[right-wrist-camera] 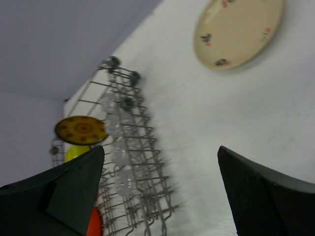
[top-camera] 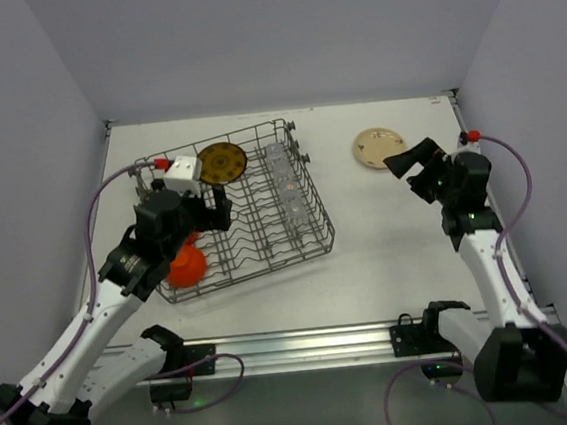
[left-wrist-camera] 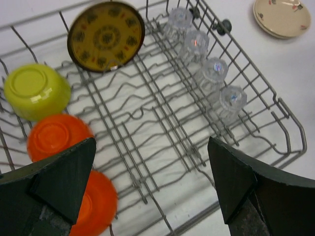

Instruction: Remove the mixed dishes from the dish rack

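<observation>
My left gripper moves outward next and turns to close on the plate's far rim (left-wrist-camera: 80,16), as the brown-gold plate (left-wrist-camera: 106,35) stands on edge with its rim exposed.
The dish rack (top-camera: 320,212) stands left of centre on the table. In it a brown-gold patterned plate (left-wrist-camera: 106,35) stands on edge at the back. A lime-yellow bowl (left-wrist-camera: 35,91) and two orange bowls (left-wrist-camera: 56,135) (left-wrist-camera: 98,204) lie upside down along the left side. Several clear glass cups (left-wrist-camera: 214,71) line the right side. My left gripper (left-wrist-camera: 151,147) hangs open above the rack's front part, holding nothing. A cream plate (top-camera: 380,147) lies flat on the table at the back right. My right gripper (top-camera: 411,160) is open and empty just beside that plate.
Grey walls close the table in on the left, back and right. A metal rail (top-camera: 306,343) with both arm bases runs along the near edge. The rack's handle knobs (left-wrist-camera: 225,24) stick out at its far right corner.
</observation>
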Controlling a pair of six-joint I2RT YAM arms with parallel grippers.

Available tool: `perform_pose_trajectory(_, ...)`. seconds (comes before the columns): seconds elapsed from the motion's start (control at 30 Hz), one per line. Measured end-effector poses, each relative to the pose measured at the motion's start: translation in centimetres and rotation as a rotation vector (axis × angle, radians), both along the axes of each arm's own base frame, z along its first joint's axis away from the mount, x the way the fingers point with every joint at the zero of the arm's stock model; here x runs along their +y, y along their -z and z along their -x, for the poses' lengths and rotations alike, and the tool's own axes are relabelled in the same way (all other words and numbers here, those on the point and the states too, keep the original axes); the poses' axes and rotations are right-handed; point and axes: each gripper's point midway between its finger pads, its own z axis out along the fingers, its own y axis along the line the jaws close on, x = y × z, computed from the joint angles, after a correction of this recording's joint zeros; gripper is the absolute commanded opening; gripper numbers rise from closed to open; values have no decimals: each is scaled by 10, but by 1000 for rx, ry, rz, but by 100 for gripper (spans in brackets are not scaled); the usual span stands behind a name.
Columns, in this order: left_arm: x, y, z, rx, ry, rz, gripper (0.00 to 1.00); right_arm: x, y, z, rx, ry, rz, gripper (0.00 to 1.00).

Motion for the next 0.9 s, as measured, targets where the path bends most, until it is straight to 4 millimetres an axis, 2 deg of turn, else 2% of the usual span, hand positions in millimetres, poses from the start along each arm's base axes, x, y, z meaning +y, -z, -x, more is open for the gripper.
perform_pose_trajectory(0.07,-9,-25,-26,-33,-1,-51,100,18,-27,26,-147,-81,-31,99)
perform_pose_trajectory(0.13,-16,-50,-54,-95,1,-117,100,36,-41,50,-229,-178,-59,99)
perform_pose_trajectory(0.23,-17,-63,-95,-160,-11,-280,100,54,-53,71,-278,-299,-62,99)
perform_pose_trajectory(0.33,-8,-54,-135,-168,-2,-448,100,61,-48,85,-267,-369,-43,99)
perform_pose_trajectory(0.4,5,-38,-160,-141,9,-558,100,63,-47,92,-264,-394,-27,99)
perform_pose_trajectory(0.53,17,-14,-199,-92,88,-687,100,71,-50,105,-298,-450,-25,99)
perform_pose_trajectory(0.8,2,17,-237,-42,313,-830,100,77,-42,112,-287,-505,-23,99)
perform_pose_trajectory(0.9,4,37,-242,2,381,-843,97,78,-40,114,-291,-516,-26,99)
